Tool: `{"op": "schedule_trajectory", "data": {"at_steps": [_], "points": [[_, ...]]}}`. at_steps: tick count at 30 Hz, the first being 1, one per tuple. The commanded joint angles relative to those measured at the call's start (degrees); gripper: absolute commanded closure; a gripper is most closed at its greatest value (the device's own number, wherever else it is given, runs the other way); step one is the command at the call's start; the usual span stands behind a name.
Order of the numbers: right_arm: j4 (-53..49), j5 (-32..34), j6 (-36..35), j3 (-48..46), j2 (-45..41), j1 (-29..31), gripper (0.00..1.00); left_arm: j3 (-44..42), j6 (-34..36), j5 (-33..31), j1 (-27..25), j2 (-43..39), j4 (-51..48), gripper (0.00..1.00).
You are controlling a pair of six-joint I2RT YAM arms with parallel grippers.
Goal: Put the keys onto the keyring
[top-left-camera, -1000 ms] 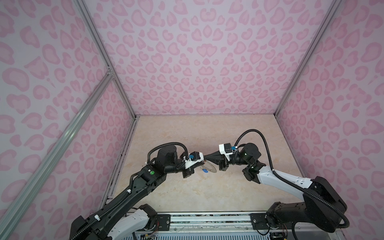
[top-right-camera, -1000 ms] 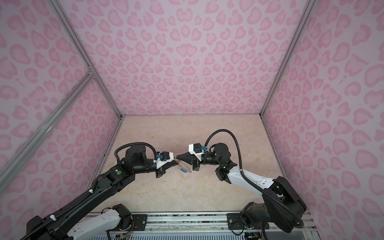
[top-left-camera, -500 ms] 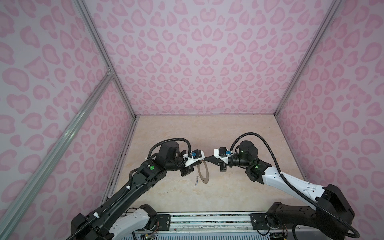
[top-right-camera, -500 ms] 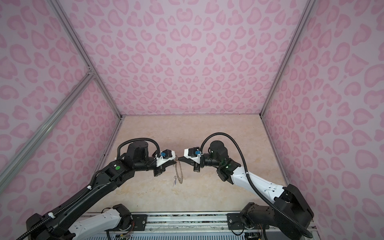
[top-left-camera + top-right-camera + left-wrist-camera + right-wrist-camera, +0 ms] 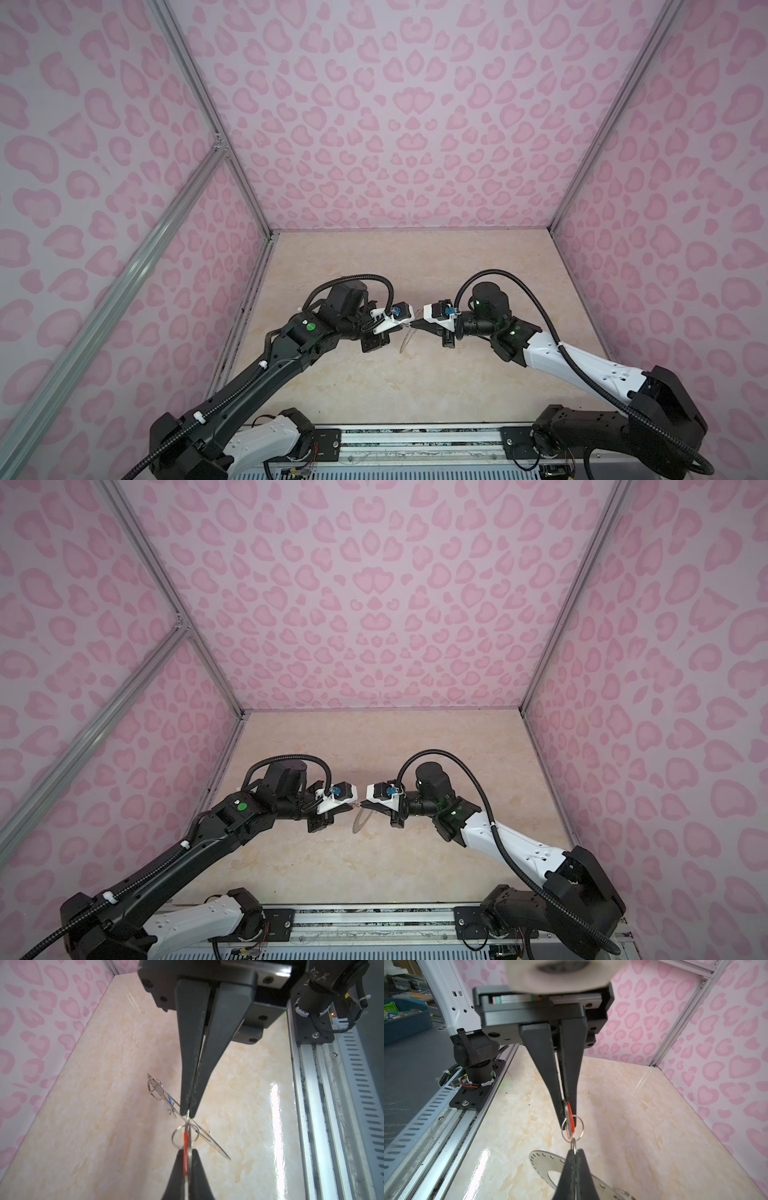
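My left gripper next tilts down and lowers to the beige marbled floor to release the red-orange-tagged key, since that clear part lies below the gripper.
The keyring, a flat grey disc with small holes round its rim, hangs on edge above the floor between both arms; it shows in both top views. My right gripper is shut on a small wire loop at the disc's edge. My left gripper is shut on the key with the red-orange tag, whose split ring meets that loop. The two grippers stand tip to tip. A blue tag shows against the disc; how it is fixed I cannot tell.
The beige marbled floor is boxed in by pink heart-patterned walls on three sides. A metal rail with both arm bases runs along the near edge. Another wire loop sits at the disc's far edge.
The keyring has swung from lying flatter to hanging on edge. Both arms have shifted, and the two grippers' tips have closed in on each other until they almost meet.
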Motion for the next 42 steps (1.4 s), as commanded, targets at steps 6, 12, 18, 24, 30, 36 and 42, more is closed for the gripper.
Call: {"op": "schedule_trajectory", "data": {"at_steps": [6, 12, 18, 24, 30, 36, 42], "points": [[3.8, 9.5, 6.8, -6.8, -4.4, -9.5, 0.72, 4.5, -4.9, -2.6, -2.7, 7.3, 6.5, 0.97], [-2.3, 23.1, 8.3, -8.8, -10.7, -19.8, 0.68, 9.1, -12.1, -2.5, -7.0, 17.1, 16.9, 0.97], [-10.3, 29.2, 4.7, -8.6, -13.1, -23.4, 0.67, 8.7, -17.1, -3.2, -6.8, 25.6, 27.3, 0.97], [-9.7, 30.2, 5.1, -10.7, -12.4, -23.3, 0.67, 6.8, -14.7, -5.3, -2.6, 32.9, 29.1, 0.97], [-8.3, 31.1, 4.3, -13.4, -11.7, -23.3, 0.66, 2.7, -9.8, -9.1, 0.2, 33.8, 27.3, 0.97], [-1.2, 33.2, 6.9, -15.7, -7.2, -23.4, 0.66, 0.1, -8.5, -15.1, 1.3, 33.2, 24.9, 0.97], [4.8, 34.5, 10.2, -16.0, -0.9, -23.5, 0.65, 1.5, -6.2, -20.9, 2.6, 33.8, 16.0, 0.96]]}}
